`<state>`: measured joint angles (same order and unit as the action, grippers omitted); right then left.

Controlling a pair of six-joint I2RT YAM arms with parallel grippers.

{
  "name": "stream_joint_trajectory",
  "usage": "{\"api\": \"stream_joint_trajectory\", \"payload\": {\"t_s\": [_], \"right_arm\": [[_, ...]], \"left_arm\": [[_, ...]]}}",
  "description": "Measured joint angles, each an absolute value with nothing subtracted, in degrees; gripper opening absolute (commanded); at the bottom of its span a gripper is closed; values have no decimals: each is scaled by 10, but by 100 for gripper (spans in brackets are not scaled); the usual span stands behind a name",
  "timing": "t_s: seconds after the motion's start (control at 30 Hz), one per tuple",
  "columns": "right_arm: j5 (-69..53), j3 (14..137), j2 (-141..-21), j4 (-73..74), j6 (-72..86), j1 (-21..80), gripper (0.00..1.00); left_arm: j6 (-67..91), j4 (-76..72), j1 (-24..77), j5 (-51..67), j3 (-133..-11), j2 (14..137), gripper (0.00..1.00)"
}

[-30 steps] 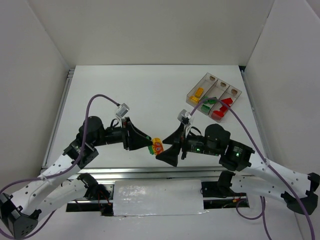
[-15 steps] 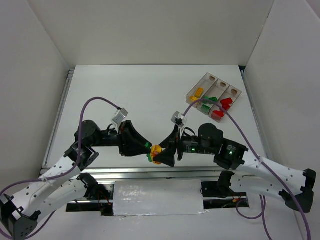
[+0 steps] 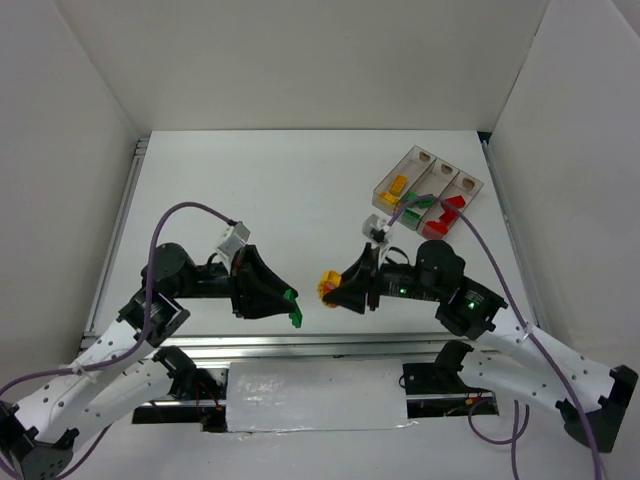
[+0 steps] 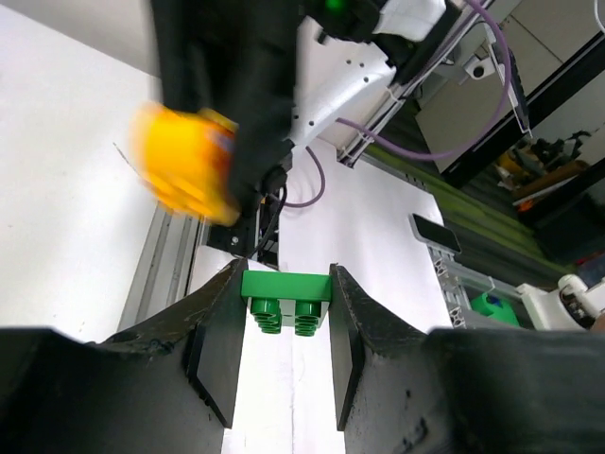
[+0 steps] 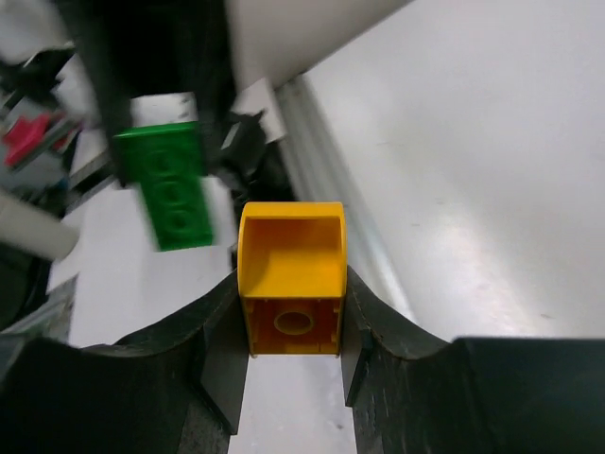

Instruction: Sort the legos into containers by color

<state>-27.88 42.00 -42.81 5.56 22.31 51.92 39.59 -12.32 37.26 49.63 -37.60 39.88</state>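
Observation:
The yellow legos in the tray's section match the color of the lego my right gripper holds. My right gripper should swing outward to the tray next and turn downward over that section.
My left gripper (image 3: 291,306) is shut on a flat green lego (image 4: 285,287), its studs pointing down in the left wrist view; the same green lego (image 3: 293,308) shows near the table's front edge. My right gripper (image 3: 328,288) is shut on a yellow-orange rounded lego (image 5: 291,272), seen from its hollow underside; that yellow lego (image 3: 325,285) hangs a short gap to the right of the green one. The containers (image 3: 468,184), a smoky clear tray of three compartments, stand at the back right with yellow, green and red legos sorted inside.
White walls enclose the table on three sides. The aluminium rail (image 3: 320,343) runs along the front edge under both grippers. Purple cables (image 3: 190,210) loop over each arm.
The two legos were joined between the grippers; they have come apart. My left gripper drew back left with the green one, and my right gripper closed on the yellow one and pulled right.

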Motion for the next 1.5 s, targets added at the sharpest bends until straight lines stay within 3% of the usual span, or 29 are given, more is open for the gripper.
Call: {"api": "stream_joint_trajectory", "payload": {"t_s": [0.23,0.53,0.7,0.8,0.97,1.0,1.03,1.07,1.2,1.37,1.5], "right_arm": [[-214,428,-456,116,226,321,0],[121,728,-910,255,339,186,0],[211,969,-1129,333,362,139,0],[239,1085,-1216,360,360,117,5],[245,1172,-1274,399,354,90,24],[247,1184,-1282,401,352,85,52],[247,1191,-1286,404,350,82,66],[248,1196,-1289,406,349,78,69],[248,1201,-1289,412,338,75,100],[229,1183,-1273,410,329,78,100],[97,1002,-1136,355,298,86,100]], "left_arm": [[345,-36,373,463,-402,357,0],[295,136,373,315,-430,379,0],[283,189,374,270,-432,368,0],[283,195,375,266,-432,354,0],[282,196,377,266,-433,352,0],[283,197,377,265,-433,352,0],[283,197,377,265,-433,352,0],[283,197,377,264,-433,352,0],[285,197,377,256,-433,352,0],[288,190,377,248,-433,359,0],[301,168,377,247,-433,367,0]]}}
